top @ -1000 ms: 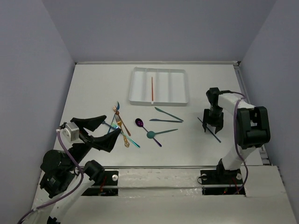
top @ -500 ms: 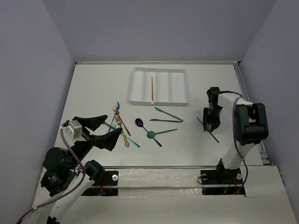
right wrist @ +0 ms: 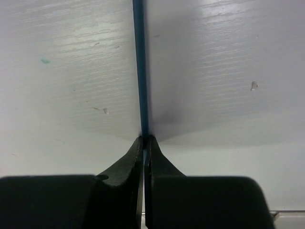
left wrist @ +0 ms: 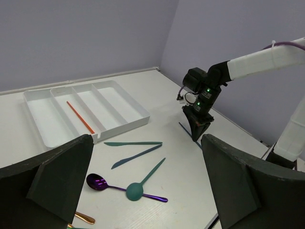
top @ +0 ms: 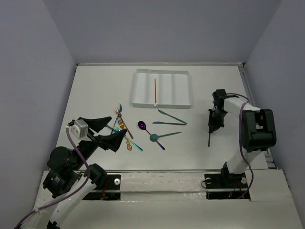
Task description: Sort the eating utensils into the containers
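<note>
Next, the right gripper lifts across to the orange stick's compartment (top: 151, 89), outward and to its left in the top view, then lowers and releases, pairing like sticks.
My right gripper (top: 212, 126) is shut on a thin dark blue stick (top: 208, 139) at the right of the table; its fingers (right wrist: 136, 152) pinch the stick (right wrist: 139, 71) just above the surface. My left gripper (top: 114, 130) hangs open and empty over a pile of gold, teal and blue utensils (top: 125, 130). Two teal knives (top: 171, 116), a teal spoon (top: 164, 135) and a purple spoon (top: 143, 126) lie mid-table. The white tray (top: 162, 105) at the back holds an orange stick (top: 155, 90) in its second compartment from the left. The left wrist view shows the tray (left wrist: 119, 129) and right gripper (left wrist: 199, 130).
Grey walls close in the table on three sides. A raised rail (top: 250, 95) runs along the right edge beside the right arm. The arm bases (top: 157, 181) stand at the near edge.
My right gripper has closed on the dark stick, which swung from a diagonal to nearly straight along the gripper. The left gripper shifted slightly to the right.
</note>
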Tool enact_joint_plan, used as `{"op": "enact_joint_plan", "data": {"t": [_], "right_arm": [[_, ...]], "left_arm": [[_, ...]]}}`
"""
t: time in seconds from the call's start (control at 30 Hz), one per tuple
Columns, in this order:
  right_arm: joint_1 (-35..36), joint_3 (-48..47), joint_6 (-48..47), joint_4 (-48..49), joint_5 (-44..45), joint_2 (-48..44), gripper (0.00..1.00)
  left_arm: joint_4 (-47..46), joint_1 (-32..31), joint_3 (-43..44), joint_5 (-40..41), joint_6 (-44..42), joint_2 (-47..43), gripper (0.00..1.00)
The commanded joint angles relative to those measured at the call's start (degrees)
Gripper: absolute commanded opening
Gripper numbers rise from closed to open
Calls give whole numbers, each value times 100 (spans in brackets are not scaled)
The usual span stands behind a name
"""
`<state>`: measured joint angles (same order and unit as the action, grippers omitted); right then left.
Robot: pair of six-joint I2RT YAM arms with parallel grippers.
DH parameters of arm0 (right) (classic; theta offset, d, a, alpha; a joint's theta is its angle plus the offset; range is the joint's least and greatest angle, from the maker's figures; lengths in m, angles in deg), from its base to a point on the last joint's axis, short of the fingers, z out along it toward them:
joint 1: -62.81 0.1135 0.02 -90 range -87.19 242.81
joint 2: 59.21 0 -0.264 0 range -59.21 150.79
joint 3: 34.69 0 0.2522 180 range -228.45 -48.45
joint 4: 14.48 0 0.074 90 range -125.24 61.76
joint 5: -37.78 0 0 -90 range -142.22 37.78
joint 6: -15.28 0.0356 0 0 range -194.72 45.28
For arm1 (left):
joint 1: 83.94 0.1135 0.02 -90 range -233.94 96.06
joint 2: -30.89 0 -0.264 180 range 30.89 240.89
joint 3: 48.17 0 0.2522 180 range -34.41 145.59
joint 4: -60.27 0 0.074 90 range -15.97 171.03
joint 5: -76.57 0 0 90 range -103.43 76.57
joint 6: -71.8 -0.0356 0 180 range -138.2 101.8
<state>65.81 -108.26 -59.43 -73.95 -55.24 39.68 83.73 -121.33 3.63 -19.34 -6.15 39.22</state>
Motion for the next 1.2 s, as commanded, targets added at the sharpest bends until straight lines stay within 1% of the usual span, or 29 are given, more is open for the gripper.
{"op": "enact_joint_plan", "data": {"t": [0.0,0.07,0.2,0.3,0.4,0.5,0.63,0.7,0.73,0.77,0.8,0.83,0.93,0.97,1.0,1.13,1.17], "right_arm": [[16,93,53,836,-321,-45,0],[16,101,44,836,-295,-98,0],[16,145,44,819,-207,-755,0],[235,110,167,870,-320,-1152,0],[744,-82,395,1221,-566,-1521,0],[1385,-381,684,1678,-638,-1461,0],[1975,-1110,1037,2416,-875,-908,0],[2186,-1663,1212,2856,-919,-399,0],[2187,-1848,1257,3005,-936,-206,0],[2256,-2050,1309,3111,-928,-21,0],[2257,-2435,1345,3278,-867,338,0],[2309,-2639,1397,3332,-849,498,0],[2310,-3228,1512,3700,-989,1069,0],[2310,-3386,1530,3762,-1015,1210,0],[2310,-3753,1530,3771,-1042,1516,0],[2310,-4397,1477,3746,-1112,2080,0],[2362,-4895,1451,3623,-1199,2490,0]], "left_arm": [[-205,65,212,-33,-63,186,99],[-196,65,212,-41,-63,221,99],[-196,118,204,-24,-54,273,99],[-205,118,204,20,-45,317,99],[-187,170,212,143,-28,326,99],[-170,170,221,336,-10,387,99],[-161,276,212,529,42,449,99],[-161,328,212,538,78,510,99],[-152,389,212,739,113,537,99],[-161,442,212,741,139,555,99],[-161,443,212,889,174,590,99],[-152,495,204,1108,227,616,99],[-169,548,204,1381,359,678,99],[-196,548,204,1400,368,695,99],[-213,600,204,1400,368,748,99],[-196,820,195,1356,333,827,99],[-196,899,195,1312,315,853,99]]}}
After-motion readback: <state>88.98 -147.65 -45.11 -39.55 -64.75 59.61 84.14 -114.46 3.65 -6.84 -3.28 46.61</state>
